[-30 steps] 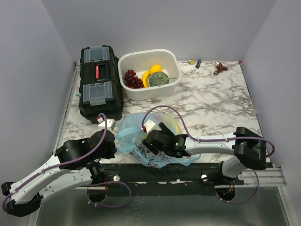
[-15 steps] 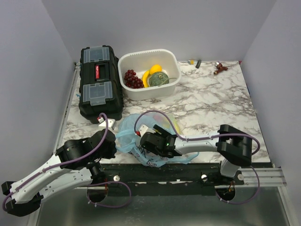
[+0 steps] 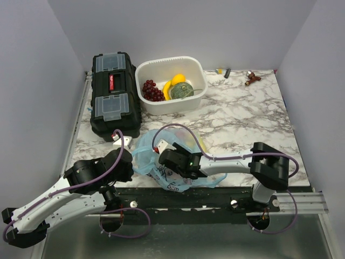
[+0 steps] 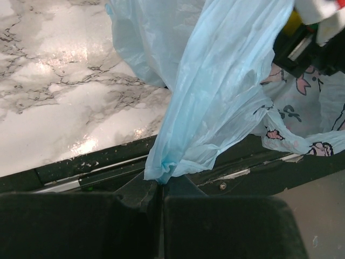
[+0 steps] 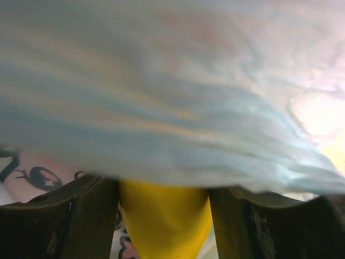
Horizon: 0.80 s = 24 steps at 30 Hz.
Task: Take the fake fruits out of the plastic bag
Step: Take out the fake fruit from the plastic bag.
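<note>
I need to lift my right gripper from the bag (image 3: 144, 152), then move it outward and down beside the purple grapes (image 3: 149, 97) to let go, because the white tub that already holds fruits is outward of it.
The light-blue plastic bag (image 3: 144, 152) lies at the table's near edge, its printed side hanging over the edge (image 4: 302, 124). My left gripper (image 4: 160, 186) is shut on a bunched blue edge of the bag (image 4: 215, 97). My right gripper (image 5: 164, 199) reaches into the bag from the right; in the top view its fingertips are hidden under the plastic. A yellow fake fruit (image 5: 164, 221) fills the gap between its dark fingers (image 5: 89, 221), touching both. Bag film (image 5: 172, 108) covers the upper part of the right wrist view.
A white tub (image 3: 161, 106) at the back holds purple grapes (image 3: 151, 90), a banana (image 3: 167, 89), a green melon (image 3: 183, 90) and a lemon (image 3: 178, 79). A black toolbox (image 3: 114, 91) stands left of it. Small bits (image 3: 252, 78) lie back right.
The right arm has pushed further left into the bag, and its fingers have narrowed around the yellow fruit. The left gripper keeps its hold on the bag.
</note>
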Motion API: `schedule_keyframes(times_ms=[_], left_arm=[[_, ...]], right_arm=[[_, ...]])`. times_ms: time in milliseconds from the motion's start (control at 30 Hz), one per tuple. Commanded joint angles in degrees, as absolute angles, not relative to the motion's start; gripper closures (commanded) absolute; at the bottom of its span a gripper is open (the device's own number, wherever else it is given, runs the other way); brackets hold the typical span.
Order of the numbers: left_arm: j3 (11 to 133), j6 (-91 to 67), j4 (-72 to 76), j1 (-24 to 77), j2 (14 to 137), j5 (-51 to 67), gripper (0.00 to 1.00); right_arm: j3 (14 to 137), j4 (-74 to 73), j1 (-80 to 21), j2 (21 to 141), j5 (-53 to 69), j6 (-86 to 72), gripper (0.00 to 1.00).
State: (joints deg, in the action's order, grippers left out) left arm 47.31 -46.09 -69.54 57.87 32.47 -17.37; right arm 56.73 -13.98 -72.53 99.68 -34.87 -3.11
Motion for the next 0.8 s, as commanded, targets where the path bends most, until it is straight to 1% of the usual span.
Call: schedule_keyframes(times_ms=[0, 167, 233, 533, 767], left_arm=[[46.9, -45.4, -69.5, 58.0, 32.4, -17.2, 1.00], [46.9, -45.4, -69.5, 58.0, 32.6, -17.1, 1.00], [46.9, -45.4, -69.5, 58.0, 32.7, -17.0, 1.00], [46.9, -45.4, -69.5, 58.0, 32.7, -17.1, 1.00], [46.9, -45.4, -69.5, 58.0, 32.4, -17.1, 1.00]], right_arm=[[56.9, -12.1, -72.7, 93.5, -31.4, -5.1, 0.61], [54.8, -9.9, -72.7, 87.2, -28.2, -7.4, 0.77], [53.9, -8.6, -72.6, 84.3, -25.8, -8.7, 0.82], [50.0, -1.7, -72.7, 73.6, -20.1, -14.1, 0.99], [50.6, 0.3, -72.7, 67.2, -22.4, -15.0, 0.99]])
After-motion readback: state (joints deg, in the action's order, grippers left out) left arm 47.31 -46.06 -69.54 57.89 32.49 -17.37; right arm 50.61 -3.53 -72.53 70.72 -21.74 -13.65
